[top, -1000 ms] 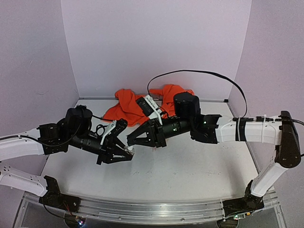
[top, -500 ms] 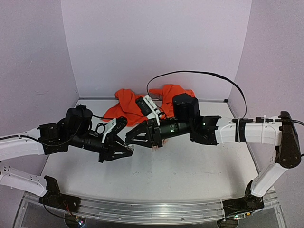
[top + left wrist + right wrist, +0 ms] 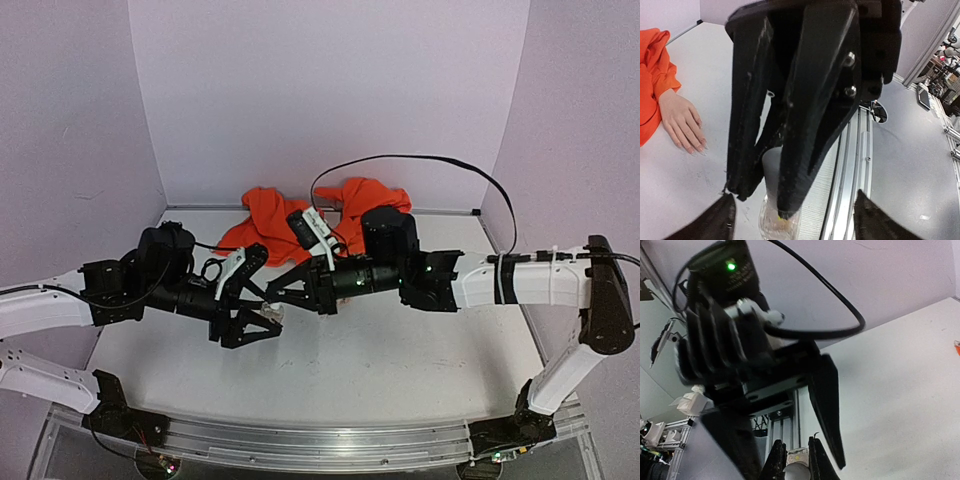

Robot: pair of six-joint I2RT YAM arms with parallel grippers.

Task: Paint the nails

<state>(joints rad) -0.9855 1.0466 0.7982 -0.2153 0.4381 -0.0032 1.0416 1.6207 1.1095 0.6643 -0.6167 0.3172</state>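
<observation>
My right gripper next goes back and down to bare tabletop near the metal bar (image 3: 296,378), below and back from it, and releases the bottle's cap.
The mannequin hand (image 3: 682,117) lies flat on the table, its orange sleeve (image 3: 652,75) at the left of the left wrist view. Its pale glossy nails (image 3: 696,146) point toward the camera. A small clear bottle (image 3: 776,222) with a white cap (image 3: 796,469) sits between the two grippers. My right gripper (image 3: 796,462) is shut on that cap. My left gripper (image 3: 797,225) stands wide open on either side of the bottle, touching nothing. In the top view the grippers meet at mid-table, the left gripper (image 3: 258,302) beside the right gripper (image 3: 276,298), and my right arm hides the nails.
Orange cloth (image 3: 275,225) is heaped at the back of the table in front of the rear wall. A black cable (image 3: 420,160) loops above my right arm. The metal rail (image 3: 852,165) marks the table's near edge.
My left gripper has opened and let go of the bottle. My right gripper has moved left and closed on the cap.
</observation>
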